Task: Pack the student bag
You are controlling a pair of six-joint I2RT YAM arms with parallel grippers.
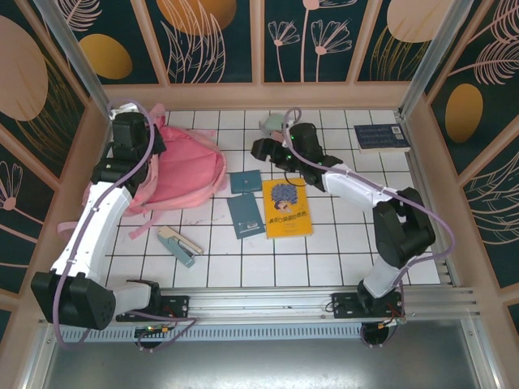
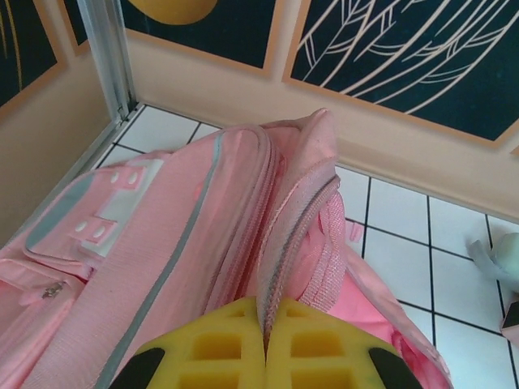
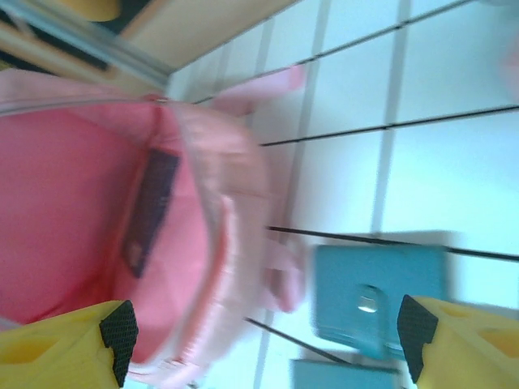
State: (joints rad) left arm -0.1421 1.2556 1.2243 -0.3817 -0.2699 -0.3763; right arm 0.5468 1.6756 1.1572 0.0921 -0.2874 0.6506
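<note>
My left gripper carries the zipper edge across and down toward the bag's rim by the teal notebooks next. It will release the zipper edge before reaching that rim, the bag's opening below.
The student bag (image 1: 182,174) is a large pink backpack lying at the left of the tiled table. My left gripper (image 1: 143,143) is at its upper left edge. In the left wrist view its yellow fingers (image 2: 219,348) are shut on the bag's (image 2: 162,243) zipper edge, pulling the fabric up into a ridge. My right gripper (image 1: 261,150) hovers to the right of the bag. In the blurred right wrist view it (image 3: 259,340) stands open with nothing held, above the bag's open mouth (image 3: 89,219) and a small teal notebook (image 3: 377,296).
Two teal notebooks (image 1: 245,181) (image 1: 245,215) and a yellow book (image 1: 286,207) lie mid-table. A stapler-like item (image 1: 180,245) sits near the front, a dark blue book (image 1: 381,136) at the back right, and a mint-green pencil case (image 1: 274,123) by the back wall.
</note>
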